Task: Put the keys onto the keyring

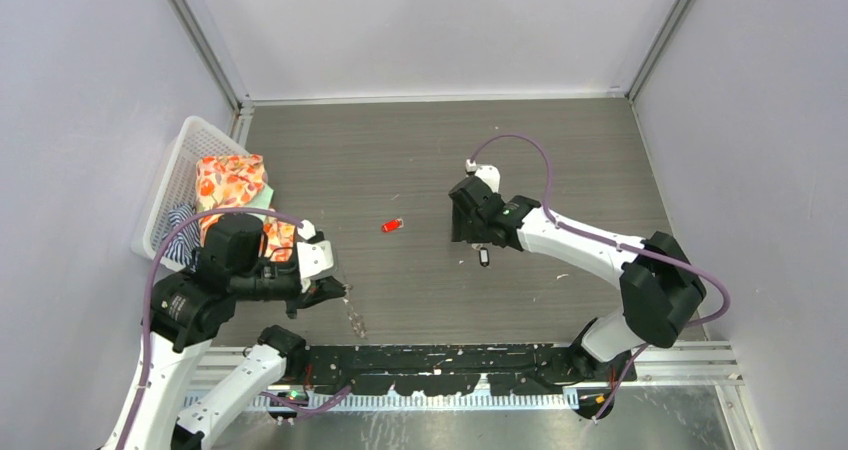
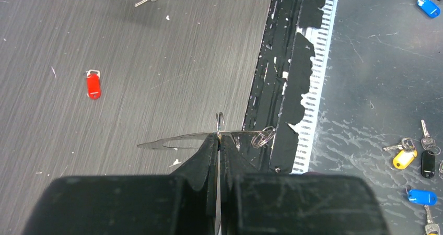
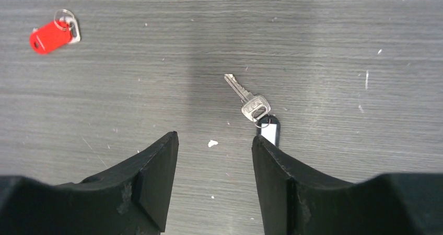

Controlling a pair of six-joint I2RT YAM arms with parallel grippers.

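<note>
My right gripper moves down next, turning slightly, and shifts onto the silver key's small ring (image 1: 481, 247) (image 3: 262, 122) by the black tag.
The red-headed key (image 1: 392, 225) lies flat on the grey table, between the two arms; it also shows in the left wrist view (image 2: 93, 84) and the right wrist view (image 3: 49, 36), with a small ring on its end. My left gripper (image 1: 338, 290) is shut on the keyring (image 2: 172, 139), a thin silver wire loop seen edge-on, held well above the table near its front edge (image 1: 355, 315). In the left wrist view the gripper (image 2: 219, 137) pinches the wire, and small rings (image 2: 264, 136) hang from it. My right gripper (image 3: 214, 138) is open and empty, hovering right of the red key (image 1: 478, 240).
A silver key with a black tag (image 3: 257, 112) lies just ahead of my right fingers (image 1: 484, 258). A white basket (image 1: 180, 160) with patterned cloth stands at the left. Past the table's black front strip (image 2: 292, 89), several tagged keys (image 2: 405, 159) lie on the lower surface.
</note>
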